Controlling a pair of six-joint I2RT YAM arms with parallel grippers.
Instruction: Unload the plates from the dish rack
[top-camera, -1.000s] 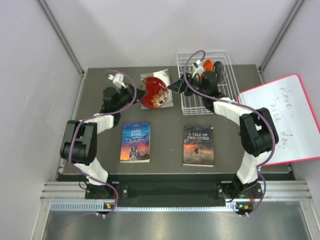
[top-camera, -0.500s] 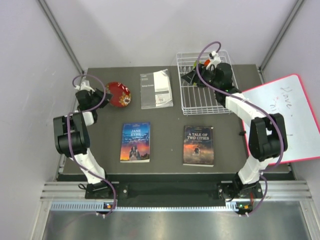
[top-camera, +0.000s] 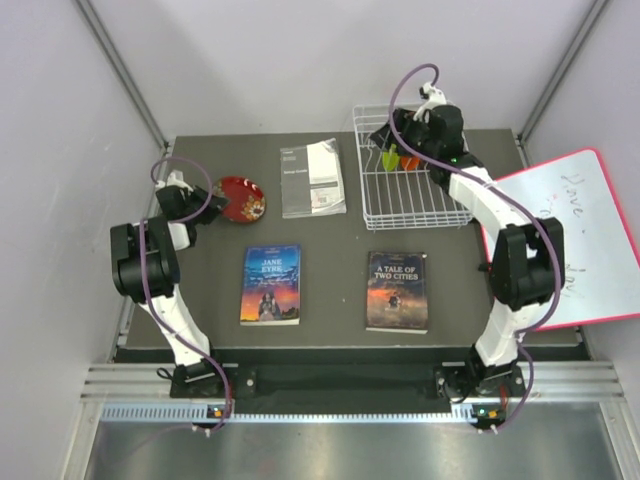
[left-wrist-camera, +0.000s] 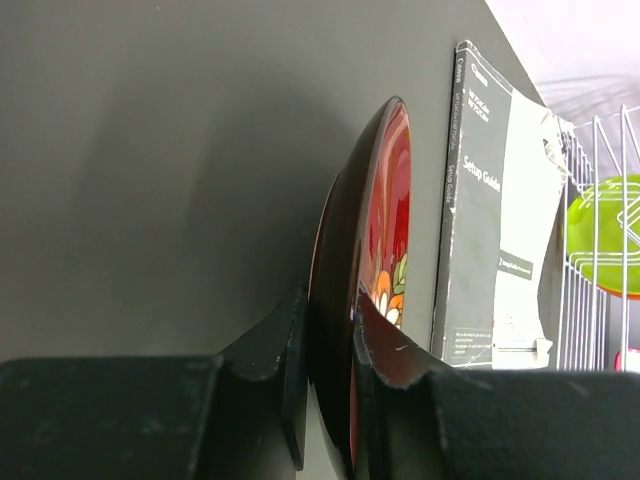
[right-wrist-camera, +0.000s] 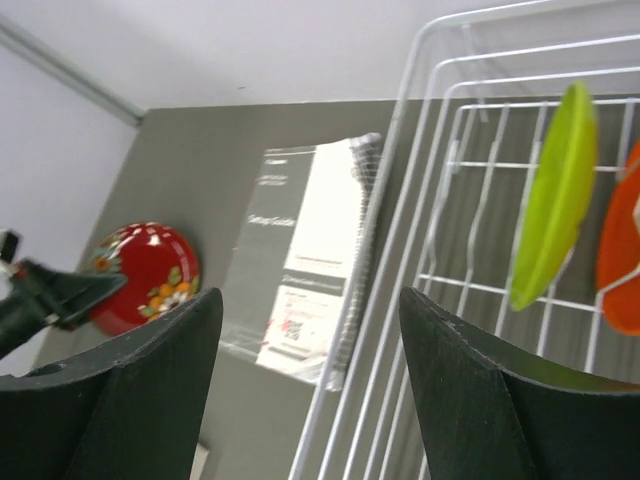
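Observation:
My right gripper should turn to the right in the wrist view and lower its open fingers astride the green plate's rim (top-camera: 390, 159) (right-wrist-camera: 556, 220), because the rim is below it on that side.
A red plate (top-camera: 241, 198) with a flower pattern sits low over the table's far left, and my left gripper (top-camera: 207, 201) is shut on its rim. In the left wrist view the red plate (left-wrist-camera: 378, 225) shows edge-on between the jaws of my left gripper (left-wrist-camera: 330, 335). Whether it touches the table I cannot tell. The white dish rack (top-camera: 443, 215) stands at the back right with a lime green plate (top-camera: 389, 158) and an orange plate (top-camera: 410, 161) upright in it. My right gripper (top-camera: 388, 138) hovers open above the rack's far left end, left of the green plate (right-wrist-camera: 556, 200) and orange plate (right-wrist-camera: 622, 250).
A white booklet (top-camera: 313, 177) lies between the red plate and the rack. Two books (top-camera: 271, 284) (top-camera: 397, 290) lie nearer the arm bases. A red-framed whiteboard (top-camera: 570, 235) leans at the right edge. Walls close in on both sides.
My left arm carried the red plate from over the booklet to the table's far left and lowered it. My right gripper moved up and back over the rack's far end, still open.

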